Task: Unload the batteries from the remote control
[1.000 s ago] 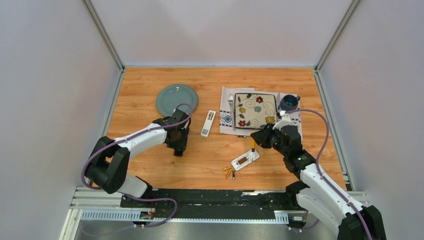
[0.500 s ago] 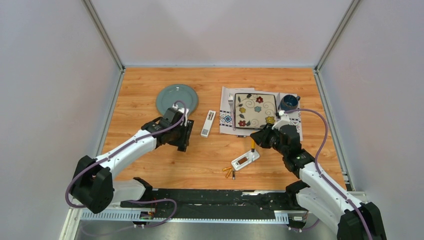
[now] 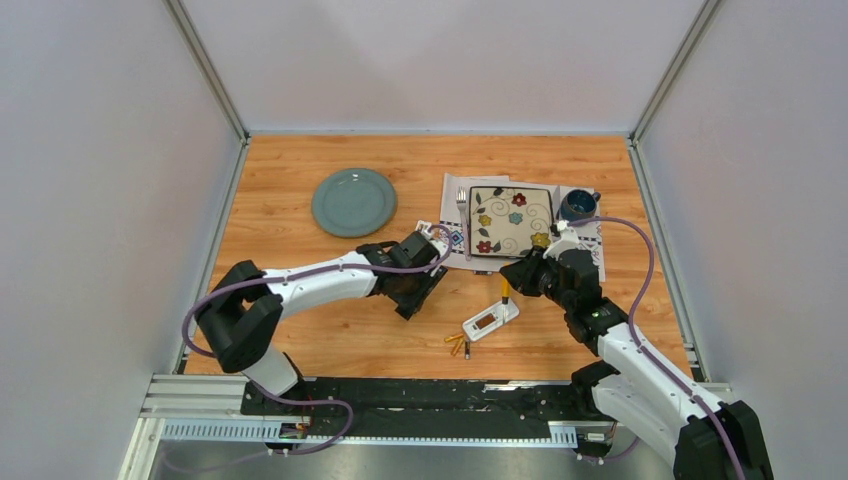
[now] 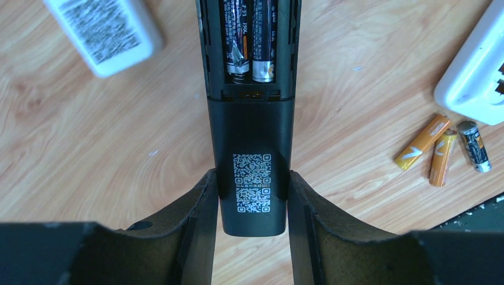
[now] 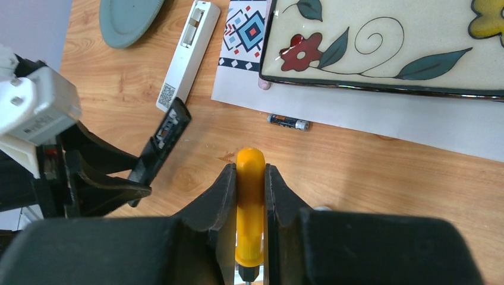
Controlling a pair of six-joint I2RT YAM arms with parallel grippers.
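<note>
The black remote comes down and back with my left gripper next, released on the bare wood beside the loose batteries, because that spot lies clear.
My left gripper is shut on the lower end of a black remote, held over the table's middle. Its battery bay is open, with two dark batteries inside. Three loose batteries, two gold-orange and one dark, lie on the wood beside an opened white remote. Another dark battery lies on the wood just in front of the paper mat's edge. My right gripper is shut on an orange-handled screwdriver, just right of the black remote.
A second white remote lies left of the paper mat. A floral square plate with a fork and a blue cup sit on the mat at the back right. A grey-green round plate sits at the back left.
My left arm has swung right from beside the green plate to the table's middle, carrying the black remote towards the right gripper. The right arm has not moved.
</note>
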